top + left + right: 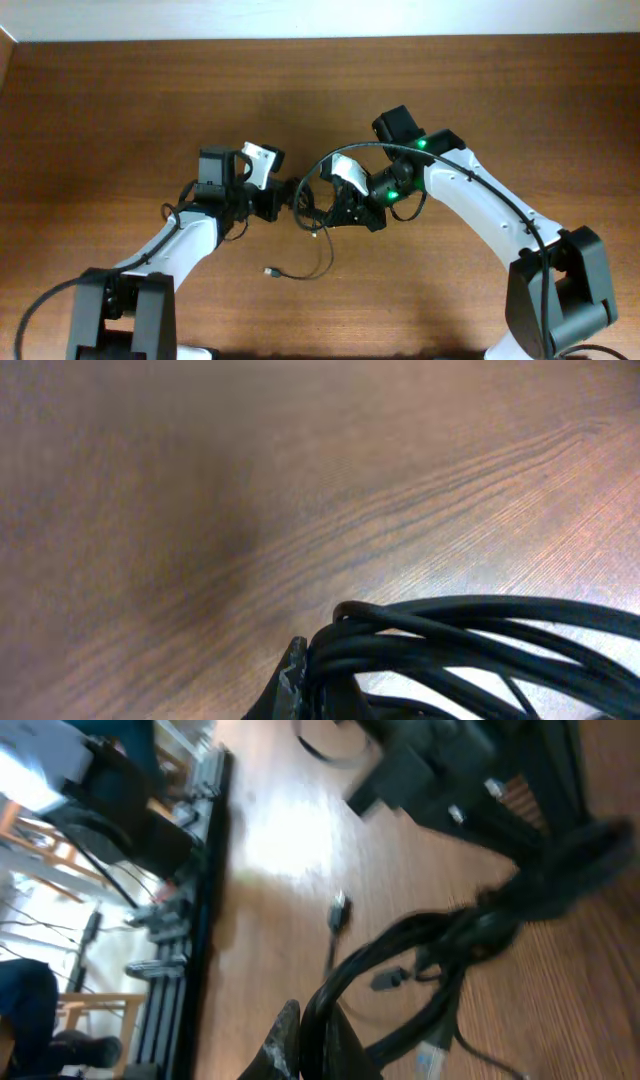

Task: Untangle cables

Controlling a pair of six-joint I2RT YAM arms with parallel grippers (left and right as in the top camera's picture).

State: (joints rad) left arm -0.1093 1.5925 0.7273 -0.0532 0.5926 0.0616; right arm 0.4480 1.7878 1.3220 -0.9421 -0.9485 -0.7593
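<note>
The cords hang raised, so my left gripper will next lower its part of the bundle to the left in the overhead view and let go of it on the tabletop.
The cables (310, 212) are thin black cords bunched between my two grippers at the table's middle. One cord trails down to a small plug (271, 271) on the wood. My left gripper (285, 196) is shut on the bundle's left side; in the left wrist view the cords (470, 630) run out of its jaws (310, 680). My right gripper (335, 205) is shut on the bundle's right side; in the right wrist view the cords (440, 935) rise from its jaws (315, 1040), with a plug (339, 910) lying further off.
The brown wooden table (120, 120) runs under both arms. A pale wall edge (300, 15) lies at the back. The right wrist view shows the left arm (470, 780) opposite and a metal frame (190, 870) beyond the table edge.
</note>
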